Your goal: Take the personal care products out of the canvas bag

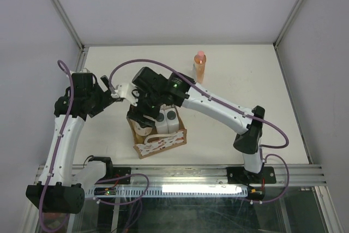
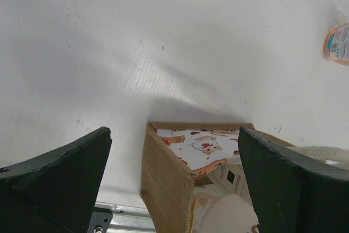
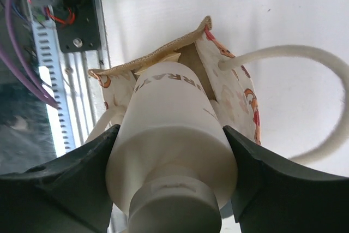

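My right gripper lifts the beige bottle from the bag next, carries it outward, lowers and releases it, since bare tabletop (image 1: 214,78) beside the orange bottle lies outward.
The canvas bag (image 1: 161,143) stands near the front edge of the table. My right gripper (image 3: 172,181) is shut on the beige bottle (image 3: 170,135), fingers (image 3: 82,178) pressed on both sides below its cap, its lower part still inside the bag (image 3: 232,88). In the top view the right gripper (image 1: 143,117) is over the bag's left half. Two white bottles with grey caps (image 1: 167,116) stand in the bag. The orange bottle with the pink cap (image 1: 200,65) stands on the table behind. My left gripper (image 2: 174,135) is open and empty above the bag's corner (image 2: 169,178).
A cream rope handle (image 3: 305,64) loops out of the bag over the table. The aluminium rail (image 1: 180,177) runs along the front edge. The orange bottle's base shows at the right edge of the left wrist view (image 2: 338,43). White walls enclose the table.
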You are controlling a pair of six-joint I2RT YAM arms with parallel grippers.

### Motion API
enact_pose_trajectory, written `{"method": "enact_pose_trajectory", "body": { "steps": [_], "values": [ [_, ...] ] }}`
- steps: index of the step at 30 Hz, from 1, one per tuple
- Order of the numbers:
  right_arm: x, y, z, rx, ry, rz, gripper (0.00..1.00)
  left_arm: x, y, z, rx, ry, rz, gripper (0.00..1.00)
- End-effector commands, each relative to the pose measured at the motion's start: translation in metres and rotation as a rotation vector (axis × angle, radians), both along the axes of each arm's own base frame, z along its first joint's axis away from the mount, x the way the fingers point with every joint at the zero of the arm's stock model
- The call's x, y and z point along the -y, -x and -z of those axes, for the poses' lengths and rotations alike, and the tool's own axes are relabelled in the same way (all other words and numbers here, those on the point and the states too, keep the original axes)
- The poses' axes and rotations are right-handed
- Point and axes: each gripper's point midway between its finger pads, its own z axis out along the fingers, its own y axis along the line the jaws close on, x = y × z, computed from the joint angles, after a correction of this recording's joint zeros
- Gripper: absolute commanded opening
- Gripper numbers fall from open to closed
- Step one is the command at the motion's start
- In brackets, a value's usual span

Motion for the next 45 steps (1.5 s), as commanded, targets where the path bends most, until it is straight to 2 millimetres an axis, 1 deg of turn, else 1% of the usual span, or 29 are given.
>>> {"method": "enact_pose_trajectory", "body": {
  "steps": [1, 5, 8, 10, 14, 16, 19, 22, 25, 27, 30, 33, 35, 38, 42, 45],
  "values": [
    [0.014, -0.004, -0.098, -0.087, -0.263, 0.152, 0.0, 0.003, -0.009, -0.012, 0.065, 0.033, 0.002, 0.99],
    [0.029, -0.009, -0.118, -0.198, -0.327, 0.26, 0.0, 0.006, -0.013, -0.01, 0.064, 0.043, 0.011, 0.99],
    [0.045, -0.026, -0.136, -0.305, -0.408, 0.403, 0.0, 0.009, -0.018, -0.009, 0.065, 0.055, 0.023, 0.99],
    [0.056, -0.04, -0.148, -0.385, -0.48, 0.466, 0.0, 0.011, -0.021, -0.008, 0.062, 0.064, 0.031, 0.99],
    [0.081, -0.055, -0.168, -0.517, -0.589, 0.563, 0.0, 0.016, -0.03, -0.006, 0.058, 0.086, 0.048, 0.99],
    [0.098, -0.066, -0.173, -0.575, -0.634, 0.628, 0.0, 0.018, -0.035, -0.006, 0.059, 0.096, 0.057, 0.99],
    [0.123, -0.083, -0.172, -0.63, -0.688, 0.726, 0.0, 0.023, -0.043, -0.007, 0.06, 0.112, 0.075, 0.99],
    [0.15, -0.105, -0.161, -0.639, -0.705, 0.845, 0.0, 0.026, -0.048, -0.008, 0.066, 0.125, 0.086, 0.99],
    [0.178, -0.127, -0.145, -0.576, -0.684, 0.964, 0.0, 0.029, -0.05, -0.007, 0.062, 0.138, 0.098, 0.99],
    [0.197, -0.143, -0.125, -0.508, -0.629, 1.06, 0.0, 0.03, -0.05, -0.007, 0.062, 0.141, 0.099, 0.99],
    [0.226, -0.166, -0.084, -0.413, -0.519, 1.199, 0.0, 0.029, -0.048, -0.007, 0.067, 0.14, 0.099, 0.99],
    [0.252, -0.189, -0.048, -0.313, -0.418, 1.309, 0.0, 0.03, -0.045, -0.006, 0.069, 0.141, 0.103, 0.99],
    [0.265, -0.204, -0.029, -0.244, -0.353, 1.361, 0.0, 0.031, -0.042, -0.005, 0.065, 0.154, 0.103, 0.99],
    [0.282, -0.229, -0.008, -0.15, -0.276, 1.416, 0.0, 0.036, -0.037, 0.0, 0.05, 0.184, 0.102, 0.99],
    [0.298, -0.267, 0.01, -0.039, -0.195, 1.463, 0.0, 0.037, -0.035, 0.003, 0.039, 0.191, 0.106, 0.99],
    [0.305, -0.295, 0.021, 0.023, -0.143, 1.477, 0.0, 0.038, -0.037, 0.0, 0.044, 0.188, 0.113, 0.99]
  ]
}}
